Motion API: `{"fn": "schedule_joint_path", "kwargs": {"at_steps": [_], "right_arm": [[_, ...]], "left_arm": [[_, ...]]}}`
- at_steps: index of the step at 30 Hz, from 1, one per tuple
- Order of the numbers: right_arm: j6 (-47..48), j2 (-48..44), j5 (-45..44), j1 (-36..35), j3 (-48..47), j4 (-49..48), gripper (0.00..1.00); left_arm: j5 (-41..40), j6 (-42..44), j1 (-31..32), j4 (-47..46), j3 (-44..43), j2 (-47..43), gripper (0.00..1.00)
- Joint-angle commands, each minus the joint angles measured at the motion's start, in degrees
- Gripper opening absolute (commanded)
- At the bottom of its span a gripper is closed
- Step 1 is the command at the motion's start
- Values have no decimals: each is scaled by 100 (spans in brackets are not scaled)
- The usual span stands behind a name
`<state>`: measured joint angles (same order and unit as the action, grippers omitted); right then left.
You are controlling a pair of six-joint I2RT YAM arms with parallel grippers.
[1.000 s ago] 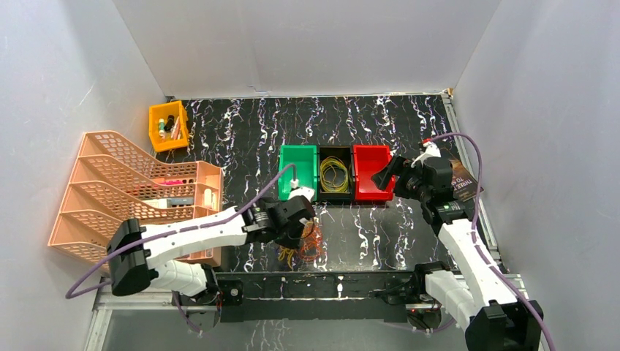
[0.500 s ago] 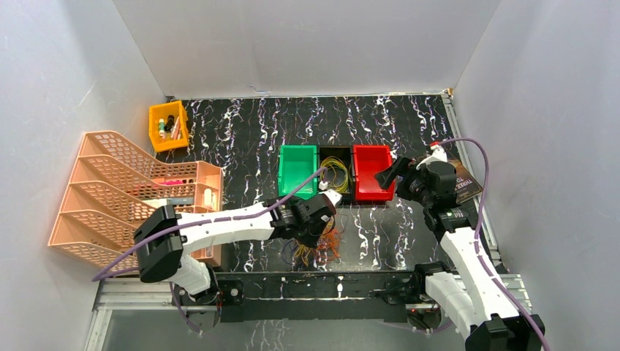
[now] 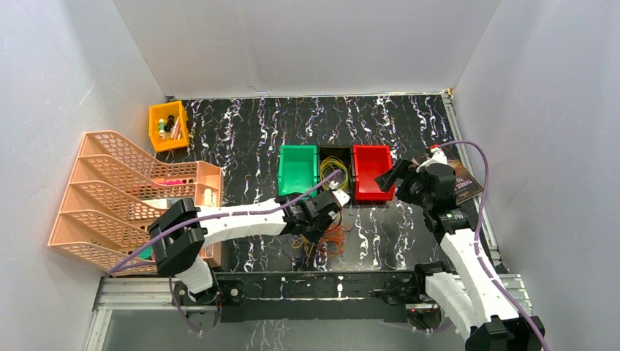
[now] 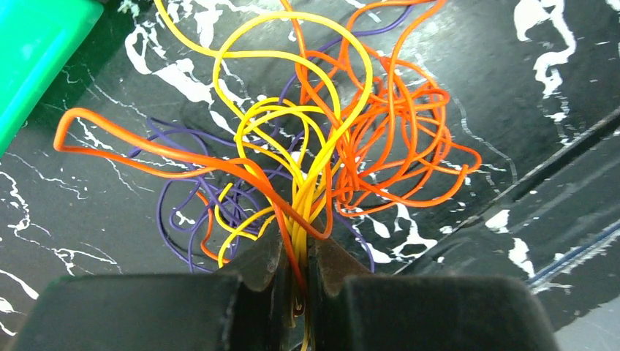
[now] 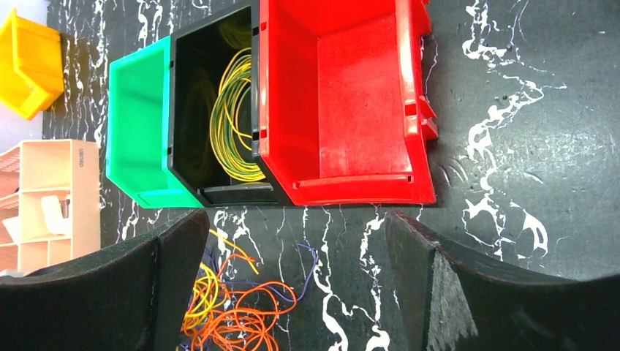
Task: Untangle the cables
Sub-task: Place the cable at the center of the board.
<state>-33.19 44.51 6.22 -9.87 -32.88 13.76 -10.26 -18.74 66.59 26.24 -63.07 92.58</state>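
The yellow and orange cables will next be pulled outward by the robot's left gripper, toward the near edges of the green and black bins, and then the left gripper will open.
A tangle of cables [image 4: 314, 161] in yellow, orange and purple lies on the black marbled table near the front, also in the top view [image 3: 323, 240] and the right wrist view [image 5: 234, 311]. My left gripper [image 4: 298, 259] is shut on a bunch of yellow and orange strands at the tangle's near side; in the top view it [image 3: 316, 219] is over the tangle. Another bunch of yellow cables [image 5: 232, 121] lies in the black bin [image 3: 335, 174]. My right gripper [image 5: 296, 285] is open and empty, hovering in front of the red bin [image 5: 351, 95].
A green bin [image 3: 297, 171], the black bin and the red bin [image 3: 371, 171] stand side by side mid-table. A peach file rack [image 3: 131, 191] is at the left, a yellow bin [image 3: 168, 126] at the back left. A dark booklet [image 3: 463, 181] lies by the right arm.
My left arm has swung right, dragging the tangle with it from front centre-left to below the black bin. The right gripper has shifted only slightly.
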Motion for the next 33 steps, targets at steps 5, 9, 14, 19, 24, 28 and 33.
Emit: {"fn": "schedule_joint_path", "kwargs": {"at_steps": [5, 9, 14, 19, 24, 28, 33], "right_arm": [[190, -253, 67, 15, -62, -50, 98], [190, -267, 62, 19, -55, -49, 98], [203, -285, 31, 15, -60, -58, 98], [215, -285, 12, 13, -56, -53, 98], [216, -278, 4, 18, -53, -40, 98], [216, -290, 3, 16, -25, -45, 98], [214, -302, 28, 18, -29, -32, 98]], "left_arm": [[298, 309, -434, -257, 319, 121, 0], [427, 328, -656, -430, 398, 242, 0], [484, 457, -896, -582, 308, 503, 0], [534, 600, -1101, -684, 97, 758, 0], [567, 761, -1368, -723, -159, 946, 0], [596, 868, -1525, -745, -307, 1068, 0], [705, 946, -1559, -651, -460, 1137, 0]]}}
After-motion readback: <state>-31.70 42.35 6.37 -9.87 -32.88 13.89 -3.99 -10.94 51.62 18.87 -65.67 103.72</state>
